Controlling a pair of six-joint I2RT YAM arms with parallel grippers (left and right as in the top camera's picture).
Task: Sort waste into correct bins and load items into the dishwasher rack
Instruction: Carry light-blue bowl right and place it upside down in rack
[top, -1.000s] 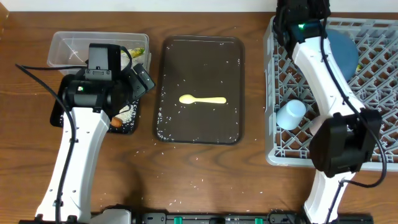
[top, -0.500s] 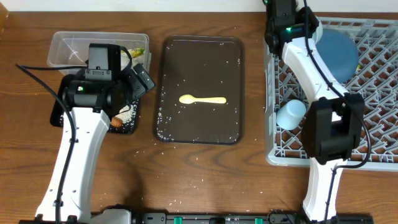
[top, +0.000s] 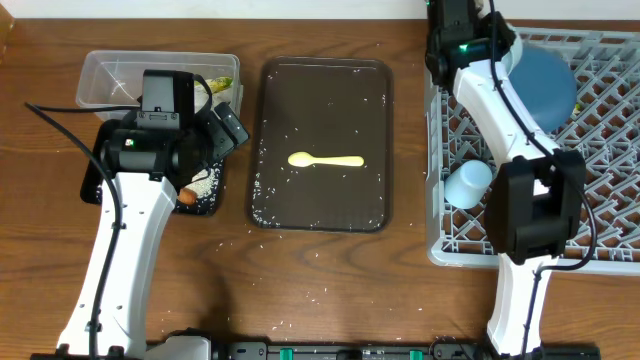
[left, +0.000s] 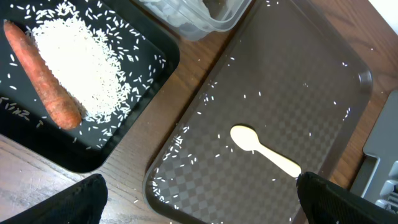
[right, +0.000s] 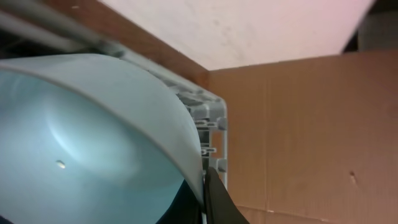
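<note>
I will move my right gripper toward the rack's edge by the serving tray and release the blue bowl's rim there, because a darker bowl fills the space next to it.
My right gripper (right: 205, 186) is shut on the rim of the light blue bowl (right: 93, 143), at the back of the grey dishwasher rack (top: 600, 180). The bowl (top: 548, 82) also shows in the overhead view, where my wrist hides the fingers. A light blue cup (top: 468, 184) lies in the rack's left part. My left gripper (left: 205, 202) is open and empty above the near-left corner of the brown serving tray (left: 298, 81). The yellow spoon (left: 264, 152) lies on that tray. The black tray (left: 25, 143) holds a carrot (left: 43, 74) and rice (left: 87, 62).
The clear tub (top: 110, 75) stands behind the black tray and holds a yellow-green wrapper (top: 222, 82). Loose rice grains are scattered on the serving tray (top: 320, 110) and on the table in front. A cardboard wall stands behind the rack.
My right wrist has moved left along the back of the rack and its elbow has swung with it. It has also moved down over the last second. The left arm has not moved.
</note>
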